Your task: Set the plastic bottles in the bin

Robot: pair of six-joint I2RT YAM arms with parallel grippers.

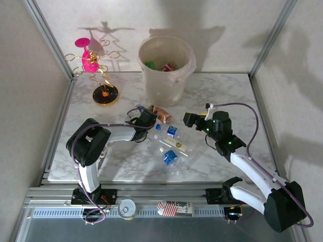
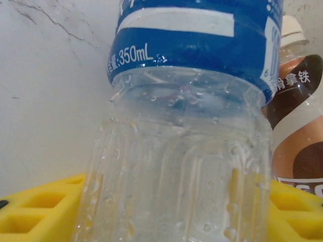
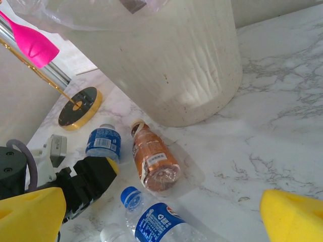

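Observation:
The left gripper lifts the clear blue-labelled plastic bottle away from my base over the bin's opening (image 1: 167, 54) next, then releases the bottle.
My left gripper (image 1: 145, 119) is shut on a clear plastic bottle with a blue label (image 2: 176, 151); yellow pads (image 2: 35, 209) press on both of its sides. It lies on the marble in front of the bin (image 1: 166, 70). A brown-labelled bottle (image 1: 161, 113) lies right beside it. Two blue-labelled bottles (image 1: 172, 132) (image 1: 170, 158) and a clear one with a pale label (image 1: 176, 145) lie nearer the arms. The right gripper (image 3: 161, 219) hangs open above a blue-capped bottle (image 3: 156, 222), facing the bin (image 3: 192, 65) and the brown bottle (image 3: 154, 159). Green and red bottles (image 1: 159, 65) lie inside the bin.
A pink-and-gold wire ornament stand (image 1: 98, 70) stands left of the bin, its round base (image 3: 78, 107) near the held bottle. A tin can (image 1: 126, 208) and a red-and-white carton (image 1: 175, 208) rest on the front rail. Metal frame posts and walls border the table.

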